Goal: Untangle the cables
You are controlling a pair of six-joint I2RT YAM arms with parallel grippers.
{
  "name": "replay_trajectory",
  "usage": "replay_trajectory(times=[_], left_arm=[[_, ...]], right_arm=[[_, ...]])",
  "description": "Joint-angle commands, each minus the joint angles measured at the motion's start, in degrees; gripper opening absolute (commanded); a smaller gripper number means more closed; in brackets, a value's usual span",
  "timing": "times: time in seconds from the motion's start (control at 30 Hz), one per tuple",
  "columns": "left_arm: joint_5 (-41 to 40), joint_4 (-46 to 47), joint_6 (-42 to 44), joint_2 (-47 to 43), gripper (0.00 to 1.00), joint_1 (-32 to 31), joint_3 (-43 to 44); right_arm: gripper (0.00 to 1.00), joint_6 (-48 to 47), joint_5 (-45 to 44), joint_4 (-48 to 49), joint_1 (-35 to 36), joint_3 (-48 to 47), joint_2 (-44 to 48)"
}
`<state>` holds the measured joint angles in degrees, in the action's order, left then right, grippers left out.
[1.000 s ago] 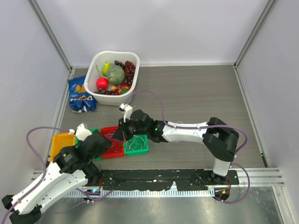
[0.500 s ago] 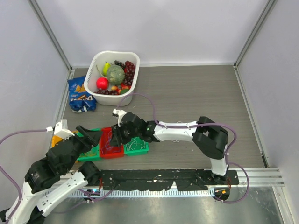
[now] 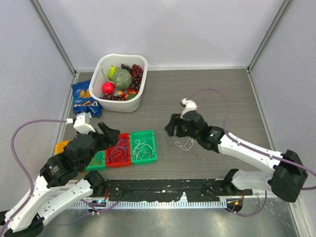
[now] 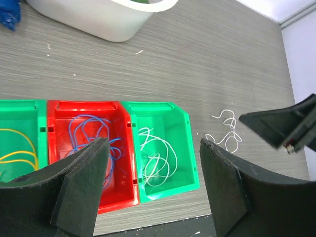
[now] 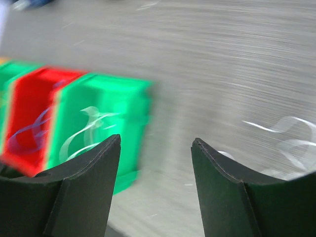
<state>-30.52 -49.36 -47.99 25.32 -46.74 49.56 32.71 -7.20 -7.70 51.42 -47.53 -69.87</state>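
Note:
A white cable [image 3: 185,144] lies loose on the table, so the robot will lower its right gripper to the right in the top view, onto the cable's side away from the bins.
Thin cables lie sorted in bins: white ones [image 4: 158,155] in the right green bin [image 3: 143,145], blue ones [image 4: 91,131] in the red bin [image 3: 118,150], yellow ones [image 4: 15,153] in the left green bin [image 4: 19,106]. A loose white cable [image 3: 185,144] lies on the table right of the bins, also seen in the left wrist view [image 4: 224,133] and blurred in the right wrist view [image 5: 291,136]. My left gripper [image 3: 109,134] [image 4: 153,145] hovers open above the bins, empty. My right gripper [image 3: 173,127] [image 5: 155,140] is open and empty, just up-left of the loose cable.
A white basket [image 3: 105,103] of fruit stands at the back left, with a blue chip bag [image 3: 84,101] beside it. An orange bin [image 3: 61,146] sits left of the green one. The arms' black base rail [image 3: 163,190] runs along the near edge.
My right arm has swung away from the bins to the right, and its jaws have opened. The loose white cable now shows on the table. My left gripper has lifted and opened wider.

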Motion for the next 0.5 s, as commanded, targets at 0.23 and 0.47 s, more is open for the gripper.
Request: replay_trajectory(times=[0.23,0.47], left_arm=[[9.07,11.4,3.87,7.55,0.77,0.07,-1.13],[14.34,13.5,3.51,10.27,0.77,0.07,-1.83]], right_arm=[[0.59,9.56,-5.28,-10.57,-16.0,12.98,3.95],[0.47,8.08,-2.75,-8.49,-16.09,15.7,1.84]])
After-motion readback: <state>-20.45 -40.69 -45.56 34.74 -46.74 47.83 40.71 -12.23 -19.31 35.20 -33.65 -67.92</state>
